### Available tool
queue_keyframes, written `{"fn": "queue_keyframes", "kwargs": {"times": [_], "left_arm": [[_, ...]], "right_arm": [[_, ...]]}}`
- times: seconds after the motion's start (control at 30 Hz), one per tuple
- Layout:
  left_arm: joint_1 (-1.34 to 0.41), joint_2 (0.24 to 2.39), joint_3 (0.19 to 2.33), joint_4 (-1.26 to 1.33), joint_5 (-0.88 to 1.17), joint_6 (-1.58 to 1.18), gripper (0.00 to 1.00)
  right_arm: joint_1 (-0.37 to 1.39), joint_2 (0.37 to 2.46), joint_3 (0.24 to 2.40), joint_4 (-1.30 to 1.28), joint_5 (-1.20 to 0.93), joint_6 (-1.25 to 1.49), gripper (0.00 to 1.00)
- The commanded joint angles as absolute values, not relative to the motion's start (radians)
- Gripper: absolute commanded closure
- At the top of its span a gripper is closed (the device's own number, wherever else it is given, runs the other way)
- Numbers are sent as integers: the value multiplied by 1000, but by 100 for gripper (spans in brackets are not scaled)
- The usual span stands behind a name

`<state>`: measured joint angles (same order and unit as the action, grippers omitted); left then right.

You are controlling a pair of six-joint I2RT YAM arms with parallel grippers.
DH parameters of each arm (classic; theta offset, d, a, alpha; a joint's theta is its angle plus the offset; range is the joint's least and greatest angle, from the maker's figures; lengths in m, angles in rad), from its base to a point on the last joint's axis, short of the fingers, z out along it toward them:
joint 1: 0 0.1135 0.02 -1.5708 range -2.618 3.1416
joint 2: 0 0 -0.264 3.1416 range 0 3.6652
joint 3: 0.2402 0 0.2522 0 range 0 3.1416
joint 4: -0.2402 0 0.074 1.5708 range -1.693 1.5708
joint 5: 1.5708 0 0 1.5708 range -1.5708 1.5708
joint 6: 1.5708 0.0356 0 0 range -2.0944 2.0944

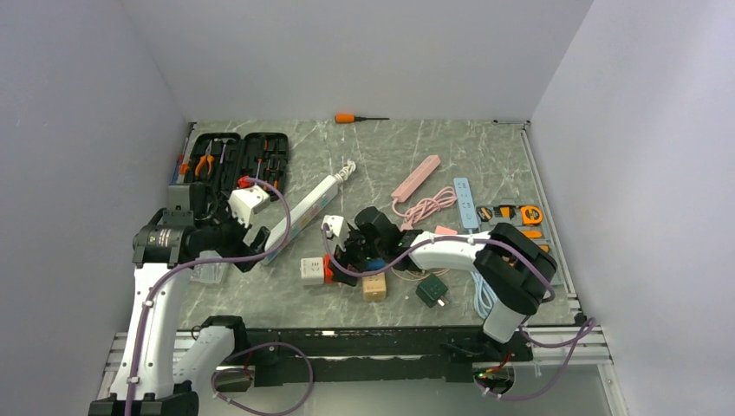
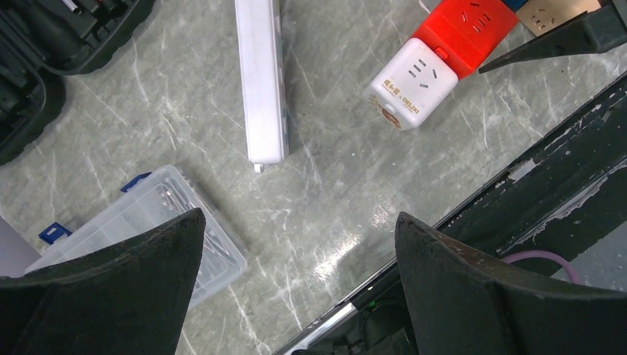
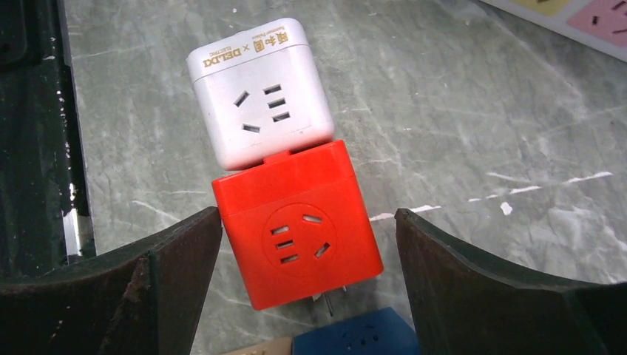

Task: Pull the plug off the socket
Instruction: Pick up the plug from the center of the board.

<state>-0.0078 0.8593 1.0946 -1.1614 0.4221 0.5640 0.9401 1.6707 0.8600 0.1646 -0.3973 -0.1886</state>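
The right gripper descends next, easing toward the white cube, and closes on the red sides. The red cube [image 1: 328,269] [image 3: 298,229] lies below, lined up between the open fingers.
A white cube socket [image 3: 259,92] is joined end to end with a red cube socket [image 3: 296,233] on the marble table. The red cube's metal prongs show bare at its lower edge, just short of a blue cube [image 3: 355,336]. My right gripper [image 3: 307,216] is open, with one finger on each side of the red cube and not touching it. In the top view the right gripper [image 1: 342,263] sits over the white and red pair [image 1: 312,270]. My left gripper [image 2: 299,222] is open and empty over bare table near the front edge, apart from the cubes [image 2: 409,85].
A long white power strip [image 1: 308,212], an open tool case [image 1: 234,160] and a clear plastic box [image 2: 148,214] lie by the left arm. A tan cube [image 1: 374,288], a dark green adapter [image 1: 432,290], a pink strip [image 1: 416,178] and tape measures [image 1: 520,217] lie to the right.
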Motion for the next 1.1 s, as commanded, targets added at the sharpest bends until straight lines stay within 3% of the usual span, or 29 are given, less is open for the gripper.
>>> {"fn": "queue_keyframes", "kwargs": {"times": [0.0, 0.63, 0.93, 1.0, 1.07], "left_arm": [[-3, 857, 1106, -1175, 456, 590, 1], [-3, 870, 1104, -1175, 500, 626, 1], [-3, 910, 1094, -1205, 558, 665, 1], [-3, 914, 1094, -1210, 580, 681, 1], [-3, 914, 1089, -1207, 603, 695, 1]], "right_arm": [[944, 1701, 877, 262, -465, -228, 12], [1075, 1755, 821, 297, -213, -231, 21], [1074, 1771, 853, 244, -157, -235, 33], [1075, 1761, 831, 269, -153, -234, 40], [1075, 1744, 813, 306, -146, -216, 62]]}}
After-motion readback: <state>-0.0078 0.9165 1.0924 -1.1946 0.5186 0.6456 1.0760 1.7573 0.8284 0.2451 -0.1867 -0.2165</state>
